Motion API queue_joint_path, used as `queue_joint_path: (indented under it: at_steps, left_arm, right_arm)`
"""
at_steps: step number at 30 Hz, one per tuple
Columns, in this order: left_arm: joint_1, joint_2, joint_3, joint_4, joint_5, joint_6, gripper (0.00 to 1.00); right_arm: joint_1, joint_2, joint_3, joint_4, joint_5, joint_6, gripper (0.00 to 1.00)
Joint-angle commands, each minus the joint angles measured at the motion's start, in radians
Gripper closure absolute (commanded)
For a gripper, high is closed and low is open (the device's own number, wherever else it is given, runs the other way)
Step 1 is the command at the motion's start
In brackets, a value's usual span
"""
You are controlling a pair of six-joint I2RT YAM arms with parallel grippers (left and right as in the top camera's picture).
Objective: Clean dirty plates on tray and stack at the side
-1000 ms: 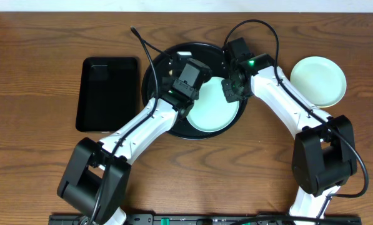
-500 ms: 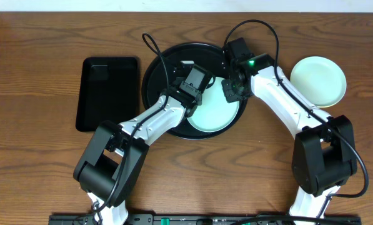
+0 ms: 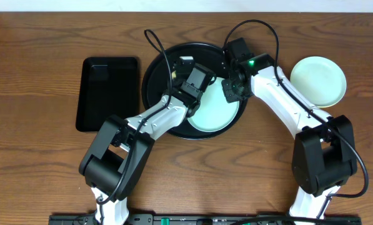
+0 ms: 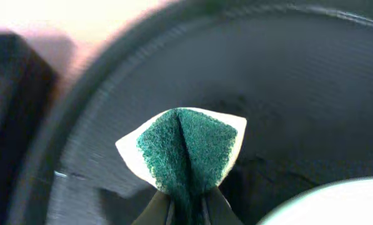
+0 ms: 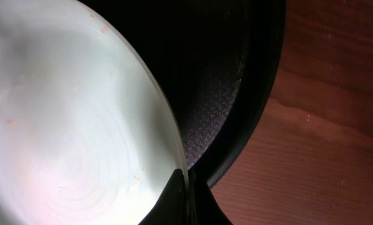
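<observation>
My right gripper should next lift, move across and down, and release the plate onto the second pale plate (image 3: 319, 81), as that is to its right in the overhead view.
A light blue plate (image 3: 215, 112) lies in the large round black tray (image 3: 152, 80). It shows pale with tiny orange-brown smudges in the right wrist view (image 5: 74, 119). My right gripper (image 3: 230, 91) is shut on this plate's rim (image 5: 185, 181) at the tray's right side. My left gripper (image 3: 185, 67) is shut on a green and white scouring sponge (image 4: 185, 150), held over the tray floor (image 4: 286, 94) left of the plate's edge (image 4: 336, 203). A second pale plate (image 3: 318, 81) rests on the table to the right of the tray.
A smaller rectangular black tray (image 3: 107, 94) lies left of the round tray. Black cables (image 3: 150, 42) loop over the round tray's far rim. The wooden table (image 3: 42, 156) surrounds everything.
The left arm has swung its elbow inward and the left gripper with the sponge has dropped toward the tray floor. The right gripper and plate have not moved.
</observation>
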Motion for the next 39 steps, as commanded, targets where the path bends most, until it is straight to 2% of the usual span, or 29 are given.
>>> queue_joint_path:
  at_steps: [1,6,10,15,19,22,25,29,33,37,39]
  left_arm:
    - [0.016,-0.06,0.031,0.005,-0.181,0.1,0.92]
    - [0.046,-0.174,0.036,-0.006,-0.193,0.114,0.92]
    - [0.073,-0.272,0.036,-0.095,-0.148,0.107,0.92]
    - [0.158,-0.388,0.036,-0.278,0.109,0.107,0.92]
    - [0.3,-0.45,0.036,-0.4,0.372,0.108,0.92]
    - [0.43,-0.459,0.036,-0.459,0.586,0.111,0.92]
    - [0.575,-0.451,0.035,-0.507,0.837,0.165,0.92]
    - [0.729,-0.436,0.034,-0.541,1.066,0.217,0.92]
    - [0.812,-0.42,0.025,-0.551,1.192,0.247,0.92]
    - [0.832,-0.397,0.011,-0.578,1.191,0.283,0.92]
    - [0.832,-0.38,0.008,-0.584,1.191,0.296,0.92]
  right_arm:
    - [-0.01,-0.004,-0.006,-0.001,0.002,0.011,0.99]
    - [-0.01,-0.004,-0.006,0.0,0.002,0.011,0.99]
    - [-0.01,-0.004,-0.006,0.013,0.002,0.011,0.99]
    - [-0.008,-0.024,0.024,0.039,0.002,0.043,0.99]
    - [0.014,-0.074,0.093,0.04,0.066,0.045,0.99]
    - [0.055,-0.121,0.13,0.041,0.216,0.044,0.99]
    - [0.117,-0.166,0.139,0.052,0.399,0.041,0.99]
    - [0.235,-0.191,0.139,0.082,0.65,0.038,0.99]
    - [0.358,-0.179,0.125,0.122,0.938,0.03,0.99]
    - [0.447,-0.15,0.097,0.208,1.183,0.029,0.99]
    - [0.465,-0.133,0.096,0.225,1.223,0.029,0.99]
